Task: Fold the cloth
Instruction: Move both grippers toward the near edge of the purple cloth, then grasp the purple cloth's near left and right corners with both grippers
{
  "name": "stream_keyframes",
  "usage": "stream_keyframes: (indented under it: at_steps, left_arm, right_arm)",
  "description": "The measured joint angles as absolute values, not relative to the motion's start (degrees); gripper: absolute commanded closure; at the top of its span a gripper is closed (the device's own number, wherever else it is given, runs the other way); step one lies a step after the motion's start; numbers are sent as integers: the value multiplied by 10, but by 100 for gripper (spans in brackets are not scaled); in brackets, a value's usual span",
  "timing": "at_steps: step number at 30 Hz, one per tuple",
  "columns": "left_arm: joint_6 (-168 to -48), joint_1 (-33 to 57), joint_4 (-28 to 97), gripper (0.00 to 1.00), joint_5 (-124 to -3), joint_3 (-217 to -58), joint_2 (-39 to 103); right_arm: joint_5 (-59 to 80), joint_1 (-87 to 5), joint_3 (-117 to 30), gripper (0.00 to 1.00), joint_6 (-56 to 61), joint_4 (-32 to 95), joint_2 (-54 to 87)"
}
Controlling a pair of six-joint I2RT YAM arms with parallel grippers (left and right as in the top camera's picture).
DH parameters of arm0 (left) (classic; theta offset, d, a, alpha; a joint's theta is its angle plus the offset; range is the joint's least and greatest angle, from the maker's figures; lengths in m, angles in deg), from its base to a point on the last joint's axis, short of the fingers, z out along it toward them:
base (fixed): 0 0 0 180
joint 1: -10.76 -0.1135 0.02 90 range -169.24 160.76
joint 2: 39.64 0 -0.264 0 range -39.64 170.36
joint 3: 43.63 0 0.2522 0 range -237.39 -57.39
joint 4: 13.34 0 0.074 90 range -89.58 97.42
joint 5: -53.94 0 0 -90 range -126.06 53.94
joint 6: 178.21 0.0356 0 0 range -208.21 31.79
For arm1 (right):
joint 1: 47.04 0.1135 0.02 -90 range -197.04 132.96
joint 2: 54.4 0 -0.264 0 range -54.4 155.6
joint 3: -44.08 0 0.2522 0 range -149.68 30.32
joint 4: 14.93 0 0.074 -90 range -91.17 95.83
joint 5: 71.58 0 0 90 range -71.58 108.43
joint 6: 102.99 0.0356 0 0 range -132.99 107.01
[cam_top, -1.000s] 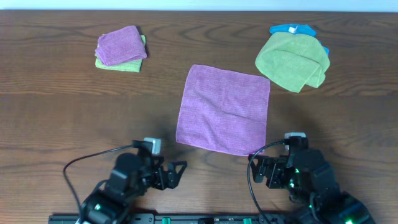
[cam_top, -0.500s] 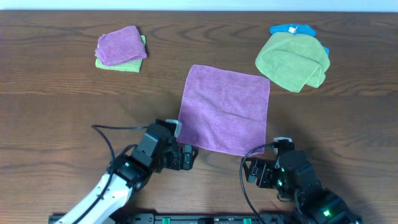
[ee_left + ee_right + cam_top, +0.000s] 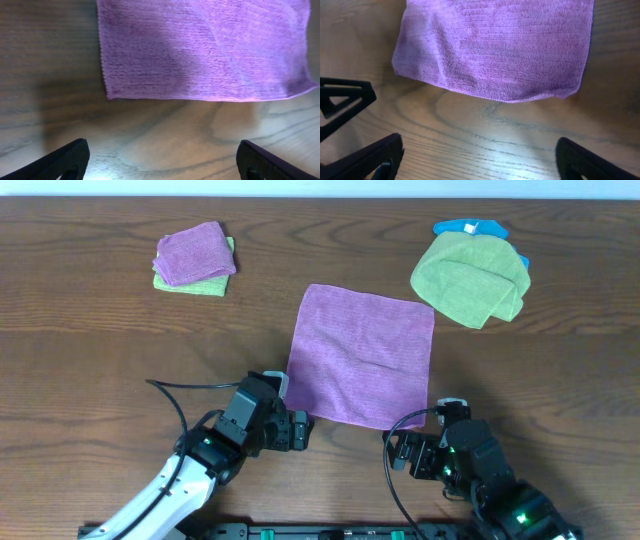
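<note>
The cloth's corner lies below and outward from my right gripper. My right gripper will next lower its fingers outward, to the right in its wrist view, around the cloth's near corner (image 3: 421, 422) (image 3: 567, 93).
A purple cloth (image 3: 362, 355) lies flat and unfolded at the middle of the wooden table. My left gripper (image 3: 298, 431) is open just in front of the cloth's near left corner; the left wrist view shows the cloth's near edge (image 3: 200, 55) above the wide-open fingers (image 3: 162, 160). My right gripper (image 3: 403, 454) is open just in front of the near right corner; the right wrist view shows the cloth (image 3: 500, 47) above its spread fingers (image 3: 480, 157), and part of the left gripper (image 3: 345, 100) at the left edge. Neither gripper touches the cloth.
A folded purple cloth on a folded green one (image 3: 195, 258) lies at the back left. A crumpled green cloth (image 3: 470, 278) over a blue one (image 3: 468, 226) lies at the back right. Cables trail from both arms near the front edge.
The left arm swung forward and right to the cloth's near left corner, then eased down a little. The right gripper shifted left and nearer the front edge. The cloth has not moved.
</note>
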State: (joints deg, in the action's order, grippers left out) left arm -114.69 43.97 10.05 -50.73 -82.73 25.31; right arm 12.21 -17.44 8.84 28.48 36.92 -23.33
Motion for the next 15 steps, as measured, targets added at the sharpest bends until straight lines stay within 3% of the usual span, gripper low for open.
stream_keyframes:
  at_steps: [8, 15]
  left_arm:
    - [-1160, 440, 21, 5, -518, -828, 254]
    - [-1122, 436, -6, 5, -505, -828, 285]
  right_arm:
    - [122, -174, 88, 1, 285, 379, -233]
    - [135, -179, 89, 6, 279, 402, -233]
